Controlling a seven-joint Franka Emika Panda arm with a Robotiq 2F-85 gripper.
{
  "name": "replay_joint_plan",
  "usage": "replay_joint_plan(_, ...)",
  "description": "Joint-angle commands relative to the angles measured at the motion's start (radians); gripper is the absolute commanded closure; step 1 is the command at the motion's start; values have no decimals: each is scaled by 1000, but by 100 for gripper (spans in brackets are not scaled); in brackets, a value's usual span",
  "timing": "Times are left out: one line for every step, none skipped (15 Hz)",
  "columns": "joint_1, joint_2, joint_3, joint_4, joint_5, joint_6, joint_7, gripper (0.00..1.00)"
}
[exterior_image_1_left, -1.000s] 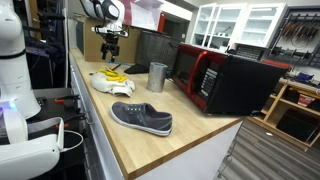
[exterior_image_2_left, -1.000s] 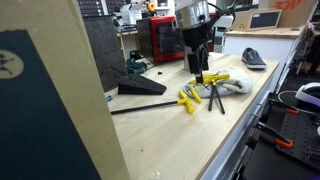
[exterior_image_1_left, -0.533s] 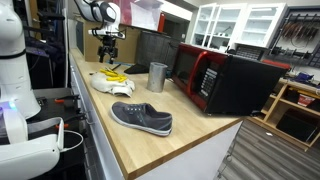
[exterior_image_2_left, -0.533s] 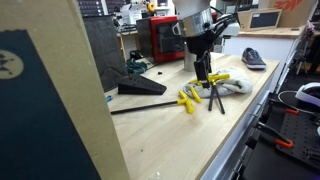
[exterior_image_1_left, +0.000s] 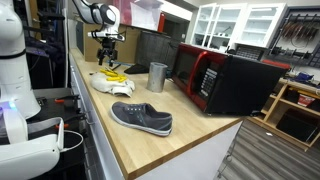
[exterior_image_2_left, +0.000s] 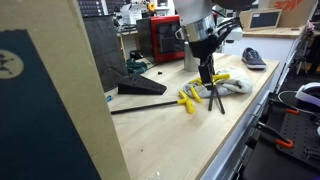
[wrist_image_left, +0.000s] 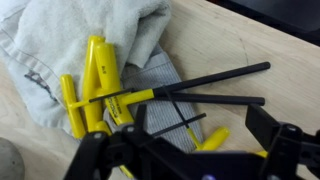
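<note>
My gripper lowers and turns slightly over the hex key's yellow end (wrist_image_left: 196, 141) next, since the thin black hex key's stem lies slanted between the open fingers.
Several yellow T-handle hex keys (wrist_image_left: 95, 85) with long black shafts (wrist_image_left: 222, 76) lie partly on a crumpled grey-white towel (wrist_image_left: 70, 30) on the wooden counter. My gripper (wrist_image_left: 185, 152) hangs open just above them, its two black fingers (wrist_image_left: 272, 135) straddling a small yellow-handled key (wrist_image_left: 208, 138). Nothing is held between them. In both exterior views the gripper (exterior_image_1_left: 108, 56) (exterior_image_2_left: 206, 72) points down over the towel (exterior_image_1_left: 108, 83) and the keys (exterior_image_2_left: 192, 97).
A steel cup (exterior_image_1_left: 157, 77) stands beside the towel. A grey shoe (exterior_image_1_left: 141, 117) (exterior_image_2_left: 253, 58) lies further along the counter, and a red and black microwave (exterior_image_1_left: 225, 82) sits against the wall. A black wedge-shaped tool (exterior_image_2_left: 140, 87) lies near the keys. A cardboard panel (exterior_image_2_left: 50, 100) blocks part of an exterior view.
The gripper has come down a little and shifted slightly sideways over the hex keys, staying open. Nothing on the counter has moved.
</note>
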Motion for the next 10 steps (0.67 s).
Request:
replay_joint_plan(-8, 23, -11, 5, -47, -16, 12, 0)
replay_joint_plan(-11, 30, -14, 8, -52, -19, 10, 0)
replay_joint_plan(-12, 39, -17, 10, -60, -21, 9, 0)
replay_joint_plan(-13, 49, -20, 13, -57, -23, -6, 0)
replay_joint_plan(-14, 56, -23, 15, -49, -17, -23, 0)
replay_joint_plan(-15, 63, -25, 19, -32, -12, -54, 0)
replay_joint_plan(-16, 74, -27, 24, -29, -6, -74, 0)
replay_joint_plan(-15, 83, -27, 31, -29, -6, -101, 0)
replay_joint_plan(-15, 92, -27, 39, -26, -5, -130, 0)
replay_joint_plan(-15, 101, -26, 48, -24, -5, -156, 0)
